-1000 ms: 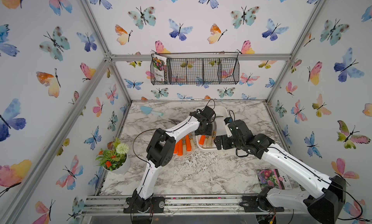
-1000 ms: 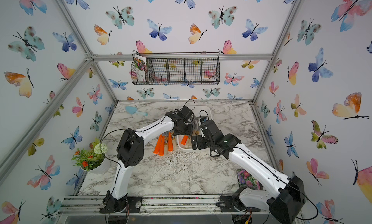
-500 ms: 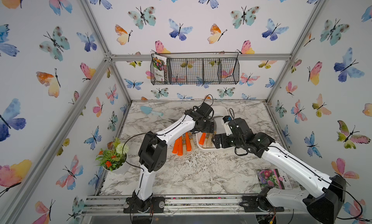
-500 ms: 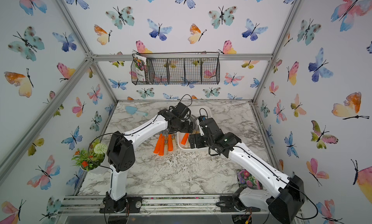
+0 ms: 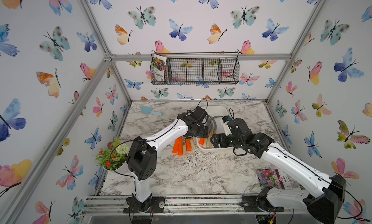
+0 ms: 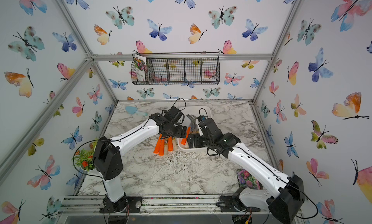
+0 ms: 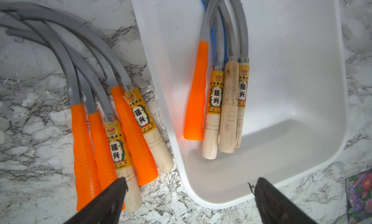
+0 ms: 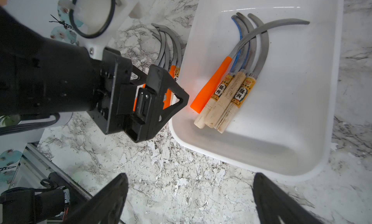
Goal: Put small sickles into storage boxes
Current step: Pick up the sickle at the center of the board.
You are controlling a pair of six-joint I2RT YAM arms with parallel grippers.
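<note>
My left gripper moves down away from the box onto the sickle's labelled wood handle between the orange ones next, since that sickle still lies on the marble outside.
The white storage box (image 5: 218, 112) (image 6: 203, 110) sits mid-table, and several small sickles lie in it: one orange-handled (image 7: 196, 92) (image 8: 213, 84) beside three wooden-handled ones (image 7: 228, 104). More small sickles (image 5: 181, 145) (image 6: 163, 145) (image 7: 112, 136) lie bunched on the marble just left of the box. My left gripper (image 7: 191, 181) (image 5: 201, 131) hangs open and holds nothing, straddling the box's near left corner and the loose handles. My right gripper (image 8: 189, 175) (image 5: 216, 140) is open over bare marble at the box's near edge, also holding nothing.
A light blue trowel shape (image 5: 151, 110) lies at the back left. A black wire basket (image 5: 194, 71) with a seed packet hangs on the back wall. A potted plant (image 5: 112, 158) stands front left. A flower packet (image 5: 273, 177) lies front right.
My left arm's elbow has swung left and toward the front, and its gripper has opened by the box's left edge. The right arm has hardly moved.
</note>
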